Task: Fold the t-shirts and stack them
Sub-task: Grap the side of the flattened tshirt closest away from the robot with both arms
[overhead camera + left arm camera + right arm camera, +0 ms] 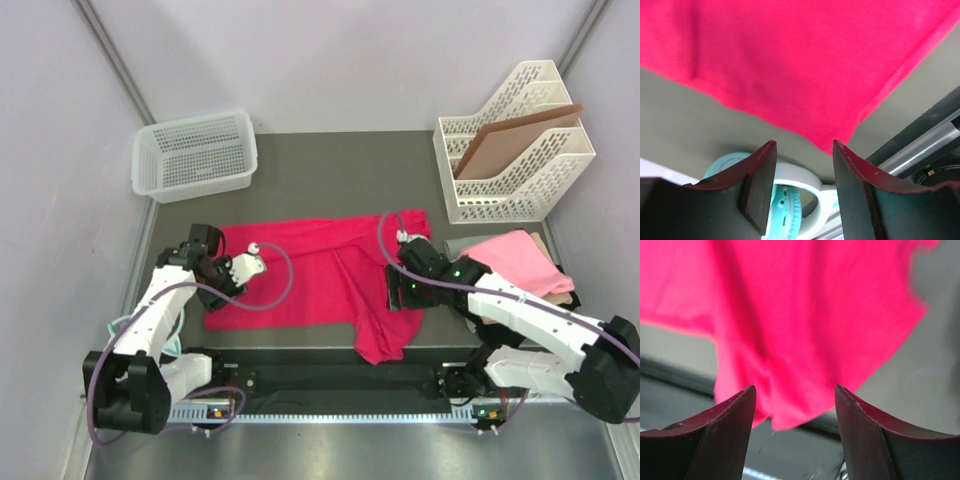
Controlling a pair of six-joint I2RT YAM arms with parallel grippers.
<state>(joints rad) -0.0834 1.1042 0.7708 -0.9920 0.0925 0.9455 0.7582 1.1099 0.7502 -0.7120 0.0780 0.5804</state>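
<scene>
My right gripper moves back and down toward the dark bar onto the flap's near tip (396, 352) (785, 422) next, because it juts out past the tabletop's edge.
A bright crimson-pink t-shirt (310, 270) lies spread across the middle of the table, one flap hanging toward the near edge (380, 335). My left gripper (216, 288) hovers at its near-left corner, open and empty; the left wrist view shows that corner (790, 65) just beyond the fingers (760, 185). My right gripper (402, 292) is open above the shirt's right part. In the right wrist view the crimson cloth (805, 315) lies beyond the empty fingertips (860, 425). A folded light pink t-shirt (518, 258) rests on a beige one (562, 298) at the right.
A white mesh basket (196, 155) stands at the back left. A white file rack (520, 175) holding a brown board (505, 145) stands at the back right. A dark rail (330, 385) runs along the near edge between the arm bases.
</scene>
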